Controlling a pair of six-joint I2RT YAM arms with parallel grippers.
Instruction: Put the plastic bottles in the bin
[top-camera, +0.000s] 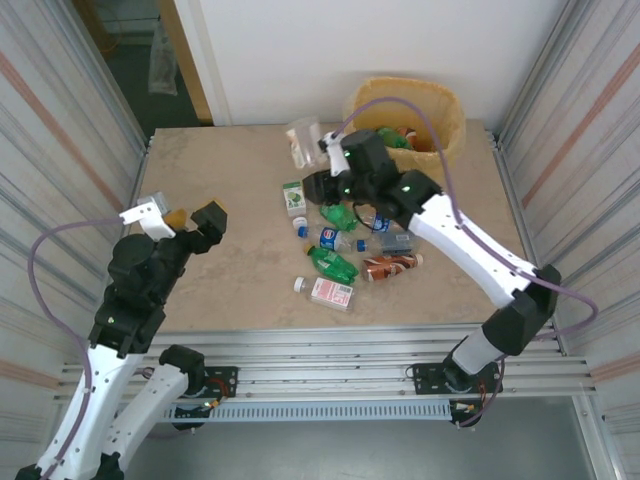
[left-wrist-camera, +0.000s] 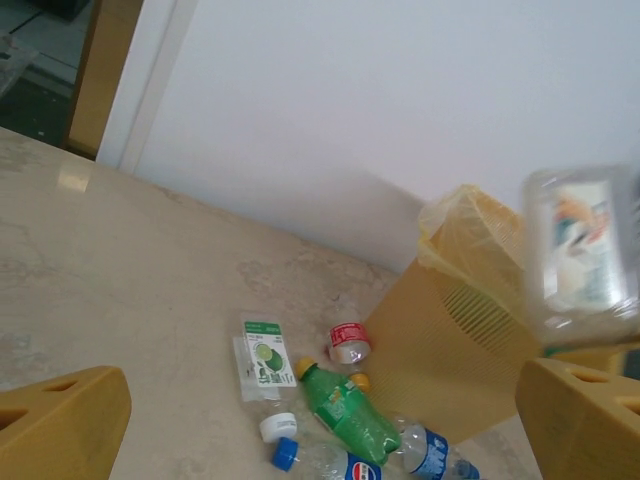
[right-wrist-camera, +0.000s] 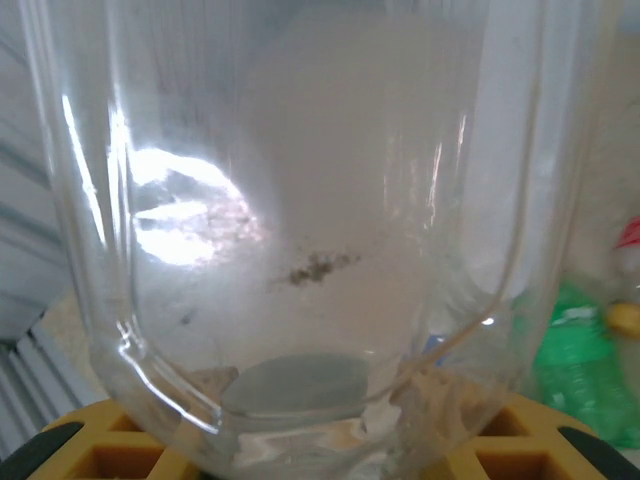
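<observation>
My right gripper carries the bottle outward over the yellow bin's opening (top-camera: 408, 114) next and releases it there, where other bottles already sit.
My right gripper (top-camera: 314, 160) is shut on a clear plastic bottle (top-camera: 301, 137), held above the table left of the bin (top-camera: 445, 112). In the right wrist view that bottle (right-wrist-camera: 300, 220) rises from between my yellow fingers (right-wrist-camera: 80, 455). The yellow bin with its orange liner stands at the back right, with bottles inside (top-camera: 392, 137). Several bottles lie mid-table: a clear green-labelled one (top-camera: 295, 198), green ones (top-camera: 333, 262), a blue-labelled one (top-camera: 330, 238), a brown one (top-camera: 390, 265) and a white-pink one (top-camera: 331, 292). My left gripper (top-camera: 195, 222) hangs open at the left, holding nothing.
Striped curtains close in both sides, and a white wall stands behind the table. The left wrist view looks past the open fingers (left-wrist-camera: 60, 425) at the bin (left-wrist-camera: 470, 330), the green bottle (left-wrist-camera: 350, 408) and the held bottle (left-wrist-camera: 580, 250). Bare tabletop (top-camera: 215, 180) lies at the left.
</observation>
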